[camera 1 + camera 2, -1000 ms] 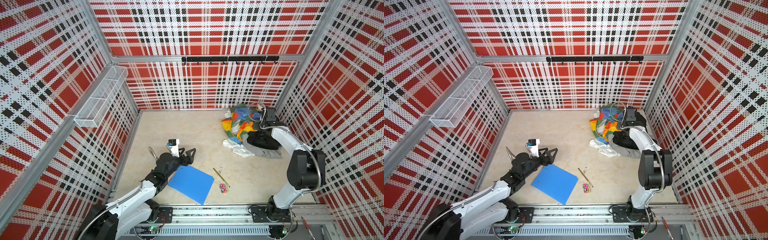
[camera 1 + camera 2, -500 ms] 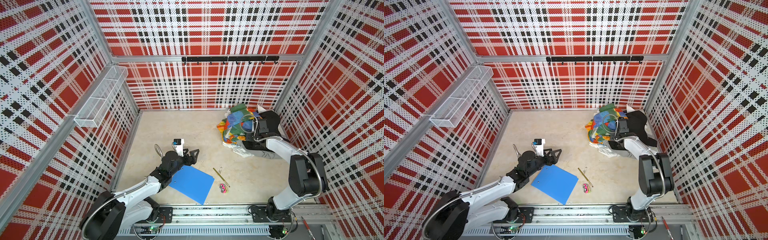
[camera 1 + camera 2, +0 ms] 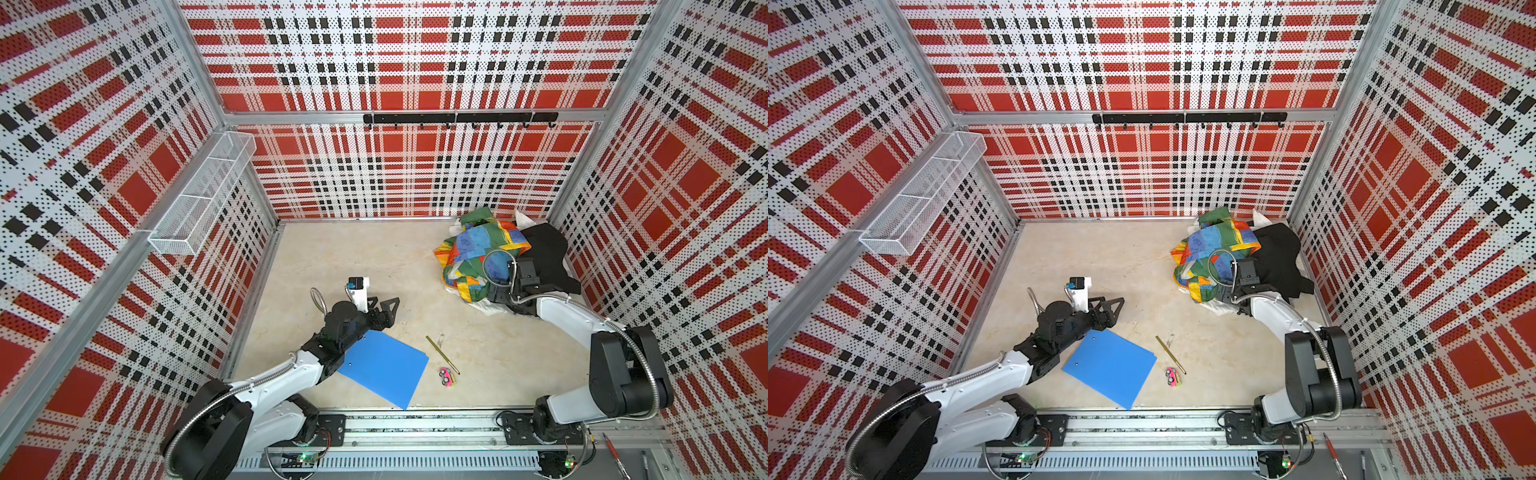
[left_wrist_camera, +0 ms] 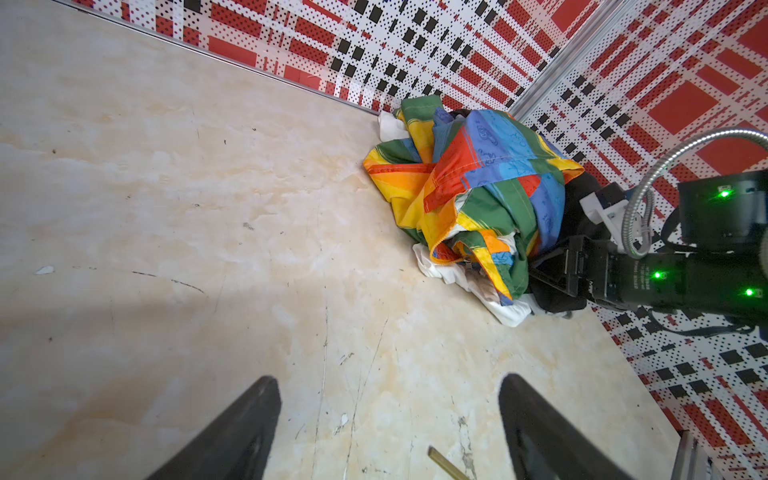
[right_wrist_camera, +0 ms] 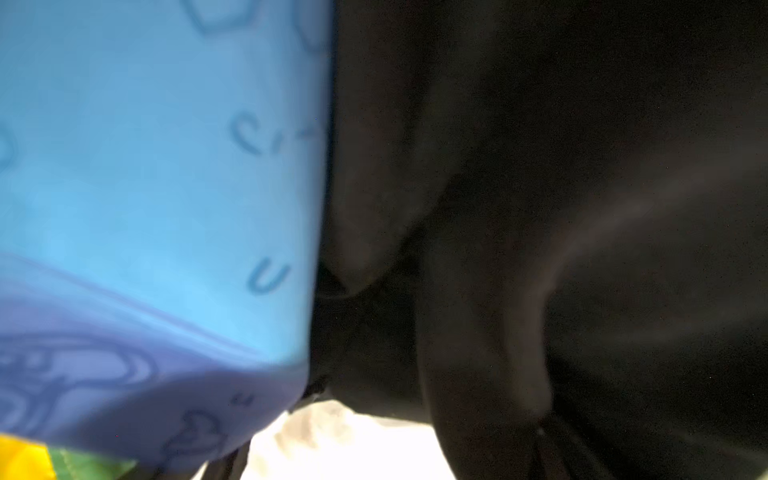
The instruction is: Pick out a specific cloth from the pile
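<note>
The right gripper swings away from the black cloth onto the rainbow-striped cloth's near folds and closes next, since they lie beside the gripper and cover white edges.
The pile [image 3: 498,237] fills the far right corner, with a rainbow-striped cloth [image 3: 469,257] on top and a black one [image 3: 548,257] beside it. Of the cloth [image 3: 484,308] only white edges show under the pile's near side [image 4: 511,311]; its print is hidden. My right gripper [image 4: 536,272] is pushed low into that near side, between rainbow [image 5: 145,187] and black fabric [image 5: 582,208]. Its dark fingers stand wide apart over white fabric [image 5: 353,449], gripping nothing. My left gripper [image 3: 384,305] hangs open over bare floor [image 4: 388,380], well to the pile's left.
A blue folder [image 3: 382,368] lies near the front, partly under my left arm. A gold stick [image 3: 441,354] and a pink toy car [image 3: 446,377] lie to its right. A wire basket [image 3: 203,199] hangs on the left wall and a hook rail [image 3: 457,118] on the back wall.
My right gripper came down from above the pile with the rainbow cloth, let go of it and sank into the pile's near side. My left gripper moved a little right.
</note>
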Action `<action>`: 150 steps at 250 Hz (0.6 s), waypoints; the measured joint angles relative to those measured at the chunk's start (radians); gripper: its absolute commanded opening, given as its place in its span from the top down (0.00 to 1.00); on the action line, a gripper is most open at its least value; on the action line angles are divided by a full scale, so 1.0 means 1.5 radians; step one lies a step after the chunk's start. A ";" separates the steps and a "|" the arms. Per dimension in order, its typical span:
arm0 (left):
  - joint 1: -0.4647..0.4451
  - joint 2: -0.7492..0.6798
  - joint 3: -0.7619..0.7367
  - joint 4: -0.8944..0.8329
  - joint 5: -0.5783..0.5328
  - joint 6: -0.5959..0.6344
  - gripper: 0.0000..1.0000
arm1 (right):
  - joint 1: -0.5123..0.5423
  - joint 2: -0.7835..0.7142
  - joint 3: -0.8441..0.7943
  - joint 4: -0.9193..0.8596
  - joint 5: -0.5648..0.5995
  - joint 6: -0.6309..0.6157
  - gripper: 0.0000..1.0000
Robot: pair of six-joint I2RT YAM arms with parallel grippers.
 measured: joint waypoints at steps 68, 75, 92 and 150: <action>0.003 -0.020 0.000 0.005 -0.005 -0.008 0.11 | 0.023 -0.194 0.067 -0.108 0.087 0.003 0.00; 0.006 -0.020 0.000 0.005 -0.005 -0.010 0.11 | 0.035 -0.198 0.084 -0.115 0.098 0.002 0.00; 0.012 -0.021 0.000 0.005 -0.001 -0.011 0.10 | 0.078 -0.199 0.121 -0.132 0.132 0.003 0.00; 0.038 -0.053 0.000 0.005 0.008 -0.017 0.09 | 0.152 -0.166 0.173 -0.148 0.120 -0.031 0.00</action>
